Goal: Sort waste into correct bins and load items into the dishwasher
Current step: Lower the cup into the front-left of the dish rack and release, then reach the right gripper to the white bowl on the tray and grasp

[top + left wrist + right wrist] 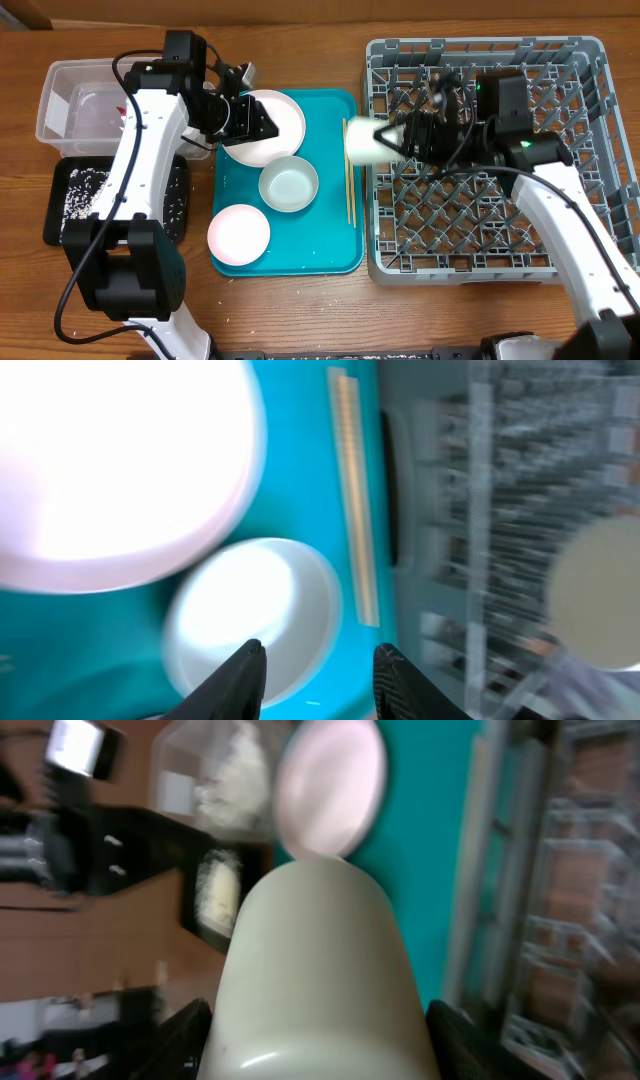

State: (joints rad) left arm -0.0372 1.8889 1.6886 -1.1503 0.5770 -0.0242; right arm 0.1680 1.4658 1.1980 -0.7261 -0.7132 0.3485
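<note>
My right gripper draws the cup (361, 140) back next. It then lowers and releases it, since the rack's empty near corner (404, 247) by the tray lies back from and below my right gripper.
My right gripper (385, 136) is shut on a small white cup (361, 140), held on its side above the left rim of the grey dishwasher rack (480, 235). The cup (320, 960) fills the right wrist view between the black fingers (185, 1035). My left gripper (268, 122) hovers open over the white plate (288, 115) at the teal tray's back left. In the left wrist view its fingertips (245, 670) stand apart with nothing between them, above a white bowl (250, 605). A pink plate (239, 234), the bowl (289, 186) and chopsticks (349, 175) lie on the tray.
The teal tray (330, 245) lies between the rack and the bins. A clear tub (70, 100) with white crumpled paper stands at the back left, and a black tray (75, 205) strewn with rice grains lies in front of it. A few grains dot the table's front edge.
</note>
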